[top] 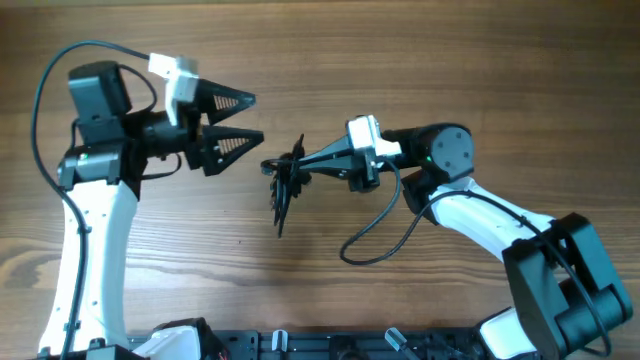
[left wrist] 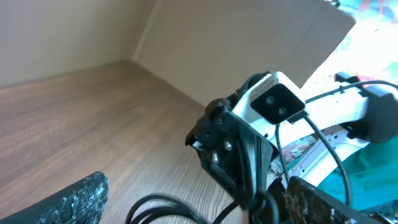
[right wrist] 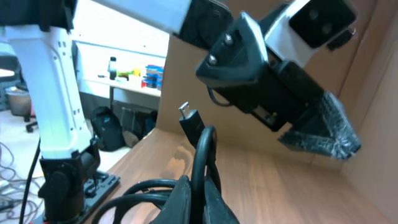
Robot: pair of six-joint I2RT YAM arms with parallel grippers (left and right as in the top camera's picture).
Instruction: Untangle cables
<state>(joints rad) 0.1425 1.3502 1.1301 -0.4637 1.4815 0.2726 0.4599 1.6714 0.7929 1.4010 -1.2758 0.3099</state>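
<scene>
Bare tabletop lies below the robot's right gripper, so next the gripper needs to tilt its fingers downward, lower the hanging tangle onto the clear wood and let go of it there.
A small black tangle of thin cables (top: 285, 188) hangs in the air at the table's middle. My right gripper (top: 303, 165) is shut on it; in the right wrist view the fingers (right wrist: 202, 202) pinch a cable loop (right wrist: 204, 149) with a plug (right wrist: 186, 113) sticking up. My left gripper (top: 250, 120) is open, just left of the tangle and apart from it. In the left wrist view its fingers (left wrist: 205, 205) stand wide apart, with cable loops (left wrist: 168, 208) between them and the right gripper's body behind.
The wooden table (top: 400, 60) lies under both arms. The right arm's thicker black cable (top: 375, 235) loops over the table in front of it. A dark rail (top: 330, 345) runs along the near edge. Cardboard walls (left wrist: 236, 37) stand behind.
</scene>
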